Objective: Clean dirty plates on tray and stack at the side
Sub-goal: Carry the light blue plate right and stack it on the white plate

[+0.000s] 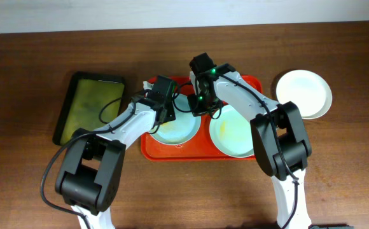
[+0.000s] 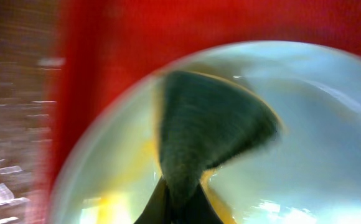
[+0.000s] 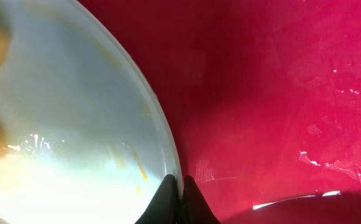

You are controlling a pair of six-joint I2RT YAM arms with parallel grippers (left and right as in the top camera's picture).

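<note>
Next, my right gripper lifts, carries the rim over the white-cream plate (image 1: 303, 93) past the tray, to the gripper's right in the overhead view, lowers and releases.
The red-orange tray (image 1: 191, 154) holds two plates. The left pale mint-blue plate (image 1: 178, 130) has yellow smears. My left gripper (image 1: 169, 109) is over it, shut on a dark grey sponge with a yellow edge (image 2: 211, 130) that rests on the plate's surface (image 2: 311, 124). My right gripper (image 1: 201, 107) is shut on this plate's right rim; in the right wrist view its fingers (image 3: 180, 193) pinch the rim of the plate (image 3: 62, 124) above the tray floor (image 3: 280, 93). The second plate (image 1: 232, 130), with a yellowish smear, lies at the tray's right. A white-cream plate (image 1: 303, 93) lies on the table, right of the tray.
A smaller dark green-black tray (image 1: 89, 108) lies on the wooden table left of the red tray. The left wrist view is motion-blurred; the tray's rim (image 2: 106, 37) and wood show at its left.
</note>
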